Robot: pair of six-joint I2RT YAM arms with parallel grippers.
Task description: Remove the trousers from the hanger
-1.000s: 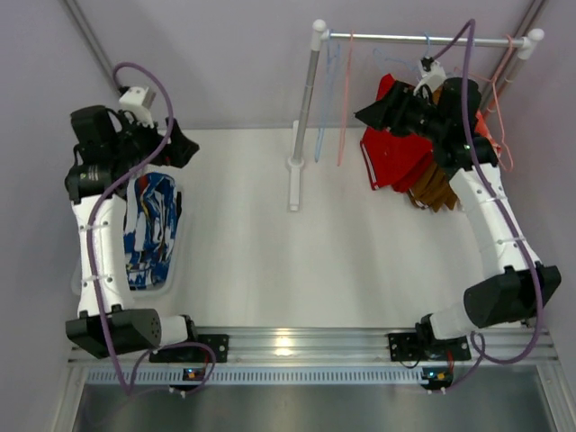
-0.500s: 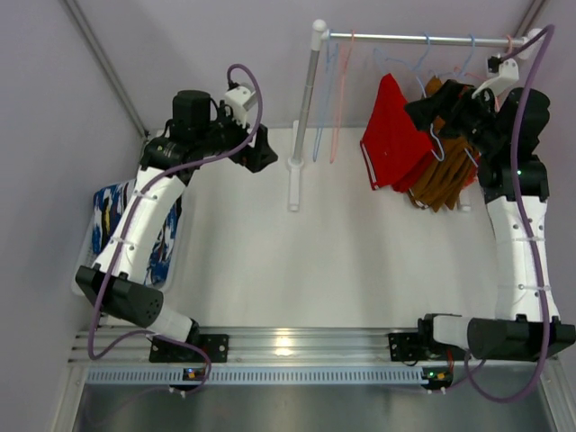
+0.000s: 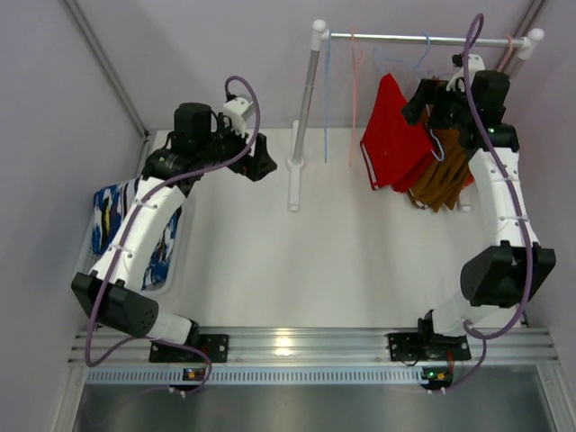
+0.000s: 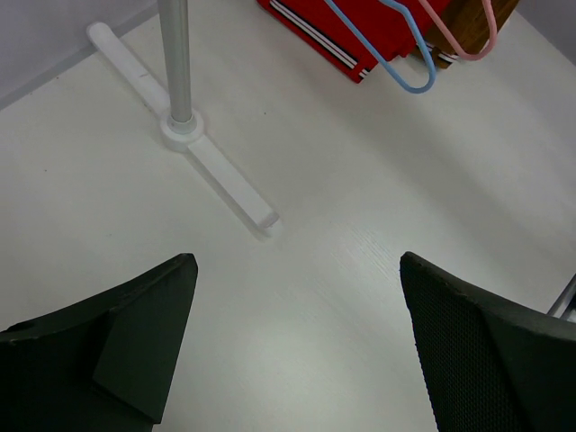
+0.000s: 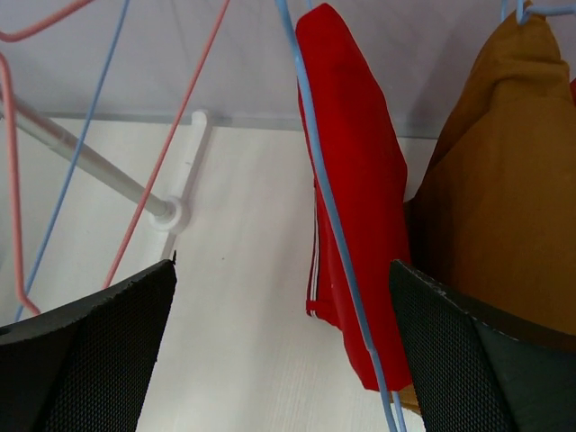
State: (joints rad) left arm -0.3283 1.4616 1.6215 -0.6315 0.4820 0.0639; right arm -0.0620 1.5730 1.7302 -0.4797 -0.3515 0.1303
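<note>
My right gripper will next move over the red trousers (image 3: 390, 137) onto their blue hanger's wire, fingers tilting toward the rack post, as the wire runs between the open fingers.
On the rack's rail (image 3: 396, 39) hang red trousers (image 3: 390, 137) (image 5: 353, 171) and brown trousers (image 3: 445, 180) (image 5: 500, 198), each on a blue hanger (image 5: 326, 207). My right gripper (image 3: 421, 101) (image 5: 283, 266) is open just below the rail, between the two, holding nothing. Blue patterned trousers (image 3: 109, 212) lie in a white bin (image 3: 178, 236) at the left. Over the table, left of the rack post (image 3: 304, 103) (image 4: 175, 63), my left gripper (image 3: 261, 157) (image 4: 297, 263) is open and empty. In the left wrist view the red trousers (image 4: 360, 27) show at the top edge.
An empty blue hanger (image 3: 326, 99) and an empty pink hanger (image 3: 354, 99) hang near the post. The rack's white foot (image 4: 225, 175) runs across the table ahead of my left gripper. Purple walls close in the back and sides.
The left arm has swung from over the bin to near the rack post. The right gripper has left the red trousers, opened wide and now sits by the brown ones.
</note>
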